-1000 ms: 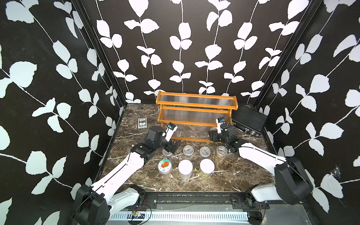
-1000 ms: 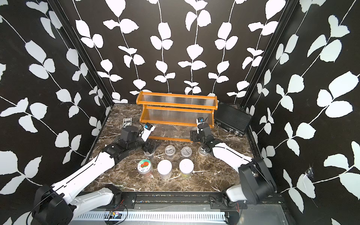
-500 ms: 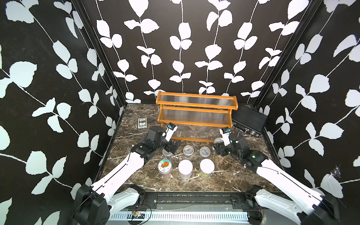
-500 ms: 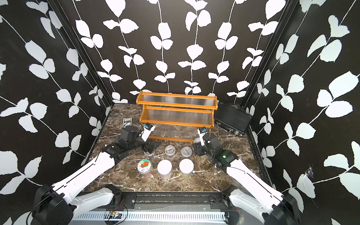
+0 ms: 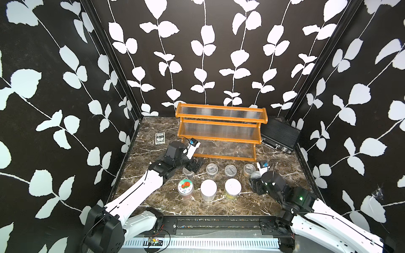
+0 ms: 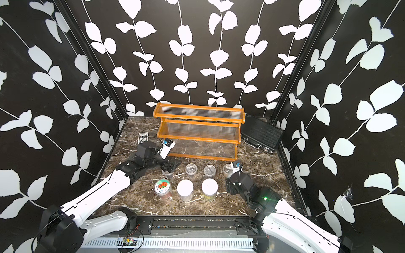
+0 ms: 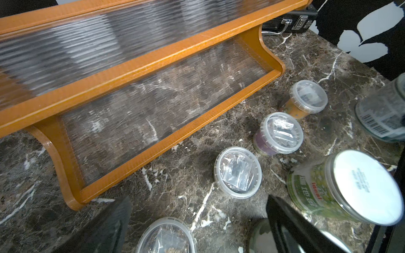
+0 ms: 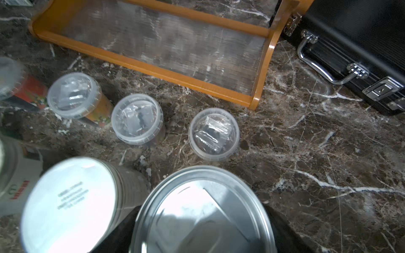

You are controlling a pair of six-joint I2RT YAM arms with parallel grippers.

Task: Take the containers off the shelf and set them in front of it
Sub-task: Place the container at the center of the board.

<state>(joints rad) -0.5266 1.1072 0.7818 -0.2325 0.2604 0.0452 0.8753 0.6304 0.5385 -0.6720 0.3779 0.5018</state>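
My right hand should lower the tin back onto free marble at the end (image 5: 251,197) of the jar row, below and back from it, and release.
The orange-brown shelf (image 5: 221,119) (image 6: 198,119) stands bare at the back. In front of it stand three clear lidded cups (image 5: 212,169) (image 7: 237,172) (image 8: 137,118), a strawberry-lid jar (image 5: 185,186) and two white-lid jars (image 5: 208,188) (image 8: 70,206). My left gripper (image 5: 192,167) (image 7: 197,227) hangs open over a further clear cup (image 7: 166,237), which sits low between the fingers (image 7: 291,225) with gaps on both sides. My right gripper (image 5: 255,183) (image 8: 203,219) is shut on the pull-tab tin (image 8: 203,210) (image 5: 255,175), held just right of the container rows.
A black ribbed case (image 5: 279,138) (image 8: 350,54) lies right of the shelf, against the right wall. A flat card box (image 5: 160,138) lies left of the shelf. Bare marble shows right of the tin and along the front edge (image 5: 219,208).
My right arm has drawn back from the shelf's front toward the front right, carrying the tin. The left arm and its open gripper have stayed put.
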